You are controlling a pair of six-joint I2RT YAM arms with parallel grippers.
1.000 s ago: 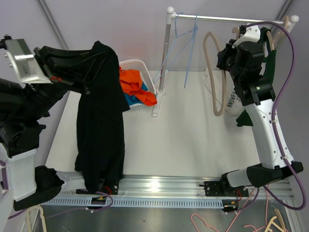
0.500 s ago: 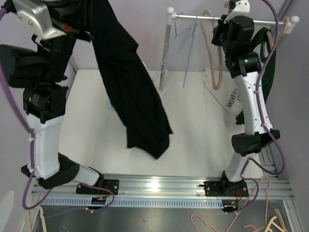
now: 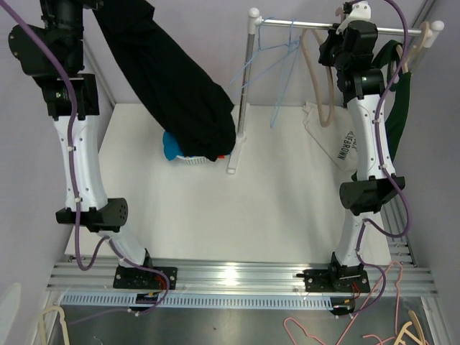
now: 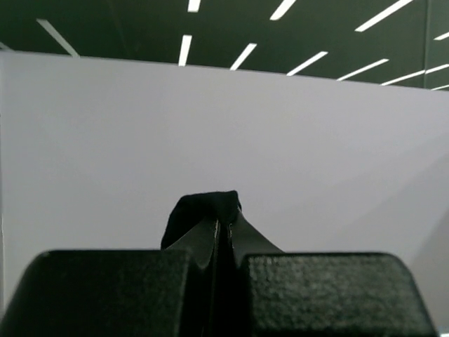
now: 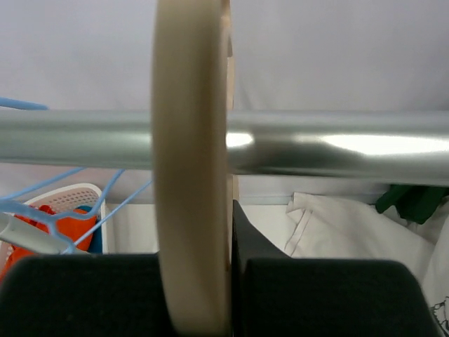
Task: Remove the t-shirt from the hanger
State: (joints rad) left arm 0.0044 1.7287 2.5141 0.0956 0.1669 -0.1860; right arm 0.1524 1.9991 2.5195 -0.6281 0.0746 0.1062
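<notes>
My right gripper moves along the bar toward the blue wire hangers next and then lets go of the beige hanger's hook.
The black t-shirt [image 3: 180,86] hangs in a long drape from the top left down onto the basket. My left arm [image 3: 61,43] is raised high and its gripper [image 4: 221,235] is shut on a pinch of the t-shirt's black cloth [image 4: 200,210]. At the rail [image 3: 316,29], my right gripper [image 3: 332,42] is shut on the beige hanger [image 3: 318,86]. In the right wrist view the hanger [image 5: 189,140] crosses in front of the rail [image 5: 337,147], clamped in the right gripper [image 5: 210,239]. No cloth is on the hanger.
A white basket [image 3: 190,162] with blue and orange clothes sits under the t-shirt's lower end. Blue wire hangers [image 3: 282,72] hang from the rail beside the white rack post [image 3: 248,86]. A white printed garment [image 3: 334,136] and a dark green one [image 3: 397,79] hang at the right.
My left arm has swung up and back, carrying the t-shirt from the table's front to over the basket. My right arm has brought the beige hanger over to the rail.
</notes>
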